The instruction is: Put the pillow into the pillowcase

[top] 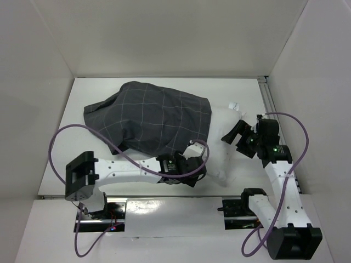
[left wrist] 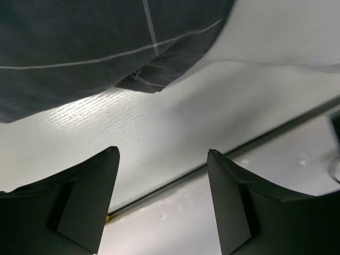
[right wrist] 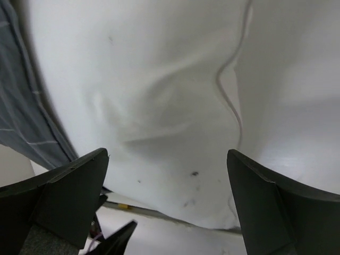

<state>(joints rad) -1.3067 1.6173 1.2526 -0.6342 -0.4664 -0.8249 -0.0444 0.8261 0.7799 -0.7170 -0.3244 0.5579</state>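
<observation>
The pillowcase's folded near corner (left wrist: 159, 79) lies below and outward. This flap juts over bare table, and my left gripper lowers outward onto it next and closes.
The dark grey checked pillowcase (top: 151, 118) covers most of the white pillow (top: 222, 137). Only the pillow's right end sticks out, with a small tag (top: 233, 105) at its far corner. My left gripper (top: 201, 167) is open and empty at the pillow's near edge, just below the pillowcase hem. In the left wrist view (left wrist: 162, 151) the pillowcase (left wrist: 79, 48) hangs above bare table. My right gripper (top: 235, 139) is open at the pillow's exposed right end. In the right wrist view (right wrist: 167, 154) the pillow (right wrist: 159, 90) fills the space ahead, with the pillowcase edge (right wrist: 24, 117) at the left.
White walls enclose the table on the left, back and right. A metal rail (top: 268, 101) runs along the right side. A dark seam (left wrist: 175, 183) marks the table's near edge. Purple cables (top: 57, 137) loop from both arms.
</observation>
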